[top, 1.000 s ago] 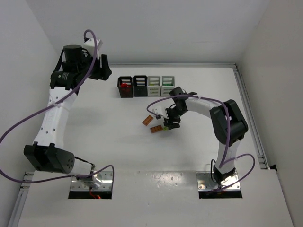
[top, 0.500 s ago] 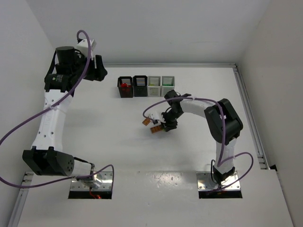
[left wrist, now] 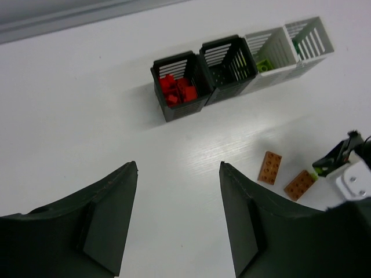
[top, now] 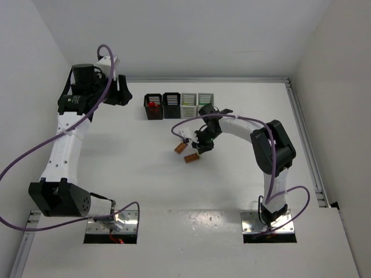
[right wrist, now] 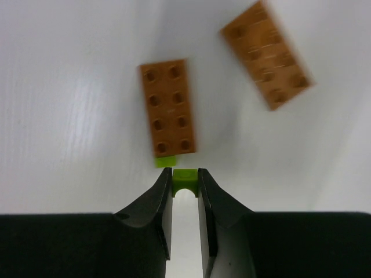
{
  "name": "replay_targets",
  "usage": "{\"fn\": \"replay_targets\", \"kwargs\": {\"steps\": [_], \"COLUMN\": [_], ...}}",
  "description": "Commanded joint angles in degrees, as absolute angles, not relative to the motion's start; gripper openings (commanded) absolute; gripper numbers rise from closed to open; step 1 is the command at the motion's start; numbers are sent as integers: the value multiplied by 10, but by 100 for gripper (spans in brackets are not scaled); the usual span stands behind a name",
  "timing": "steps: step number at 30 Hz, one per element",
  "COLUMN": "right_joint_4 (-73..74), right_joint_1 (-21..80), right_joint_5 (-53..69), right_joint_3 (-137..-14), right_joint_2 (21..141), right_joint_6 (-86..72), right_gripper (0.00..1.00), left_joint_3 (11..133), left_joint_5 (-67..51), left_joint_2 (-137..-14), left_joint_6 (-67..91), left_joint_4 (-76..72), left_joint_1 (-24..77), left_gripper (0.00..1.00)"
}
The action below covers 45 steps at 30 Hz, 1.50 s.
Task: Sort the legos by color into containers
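Note:
My right gripper will lift the yellow-green lego next. Then it will swing the lego outward over the first white container, which holds a yellow-green lego, to open there.
My right gripper is shut on a small yellow-green lego, which is pinched between its fingertips just above the table. Two orange-tan legos lie flat right ahead of it, and a yellow-green sliver shows at the near end of the closer one. From above, this gripper hangs beside those two legos. The four containers stand in a row at the back: a black one holding red legos, a second black one, and two white ones. My left gripper is open and empty, high at the back left.
A yellow-green lego lies in the first white container. A metal rail runs along the table's right edge, and white walls close in the back and sides. The right arm's purple cable loops over the arm itself.
My right gripper has closed onto the yellow-green lego and shifted a little left and toward the containers. The left arm has swung slightly at the back left, its gripper still open.

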State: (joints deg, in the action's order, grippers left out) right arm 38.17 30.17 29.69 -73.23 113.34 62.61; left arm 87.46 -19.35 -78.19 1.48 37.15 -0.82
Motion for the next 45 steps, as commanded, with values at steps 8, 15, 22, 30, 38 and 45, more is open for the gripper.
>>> {"fn": "replay_targets", "kwargs": {"steps": [8,15,22,30,38,45], "right_joint_4": [268,175,168,148,160,155], "right_joint_1": [286,260,250,250,250,244], "right_joint_5": [321,227,176,149,138,138], "right_joint_3": [-910,-1061,-1152,-1152,-1146,-1130], "right_joint_2": [1092,1194,1280,1296,1302,1280], "right_joint_6": [301,111,74,51,45,39], "right_gripper": [4,3,3,6,33,40], "left_joint_3": [758,676,636,630,606,606], "left_joint_5": [-197,-182,-165,-165,-183,-171], "left_joint_2": [-701,-657,-630,-630,-648,-672], "left_joint_6": [-5,-10,-11,-16,-41,-47], "left_joint_4": [308,290,290,285,285,279], "left_joint_1": [-16,5,27,45,115,171], "left_gripper": [63,63,63,63,65,65]}}
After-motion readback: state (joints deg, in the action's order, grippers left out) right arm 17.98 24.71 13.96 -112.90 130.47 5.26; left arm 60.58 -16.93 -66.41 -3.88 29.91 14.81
